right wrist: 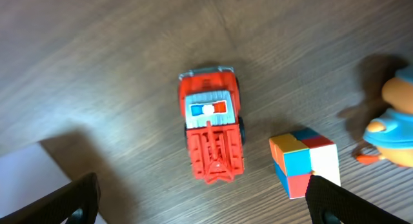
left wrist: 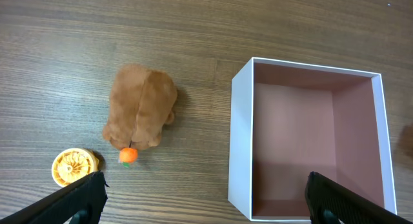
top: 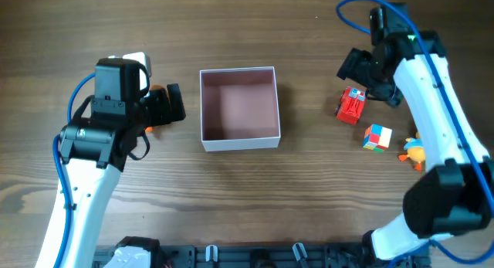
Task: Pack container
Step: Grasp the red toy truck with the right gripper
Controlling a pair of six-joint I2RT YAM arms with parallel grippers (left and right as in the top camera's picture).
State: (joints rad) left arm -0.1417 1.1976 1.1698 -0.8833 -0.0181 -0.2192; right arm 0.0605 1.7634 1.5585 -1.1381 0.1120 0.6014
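Observation:
I will move my right gripper down to the red fire truck next, lower the gripper's open fingers around the truck's light bar (top: 356, 93) (right wrist: 208, 109) and close them.
The container (top: 239, 141) is a square box with white walls and a dusty-pink inside, standing empty at the table's middle; it also shows in the left wrist view (left wrist: 240, 146). My left gripper (top: 176, 104) is open and empty just left of it, above the table (left wrist: 206, 192). A brown plush toy (left wrist: 142, 104) with a small orange bit lies further left. My right gripper (top: 364, 76) is open and empty, hovering over a red fire truck (top: 352, 106) (right wrist: 211, 130), with its jaws (right wrist: 203, 188) spread wide apart.
A multicoloured cube (top: 377, 137) (right wrist: 304, 161) lies right of the truck, and an orange-and-blue figure (top: 414, 150) (right wrist: 395, 121) beyond it. A yellow round toy (left wrist: 72, 167) lies beside the plush. A corner of the container (right wrist: 26, 185) shows in the right wrist view.

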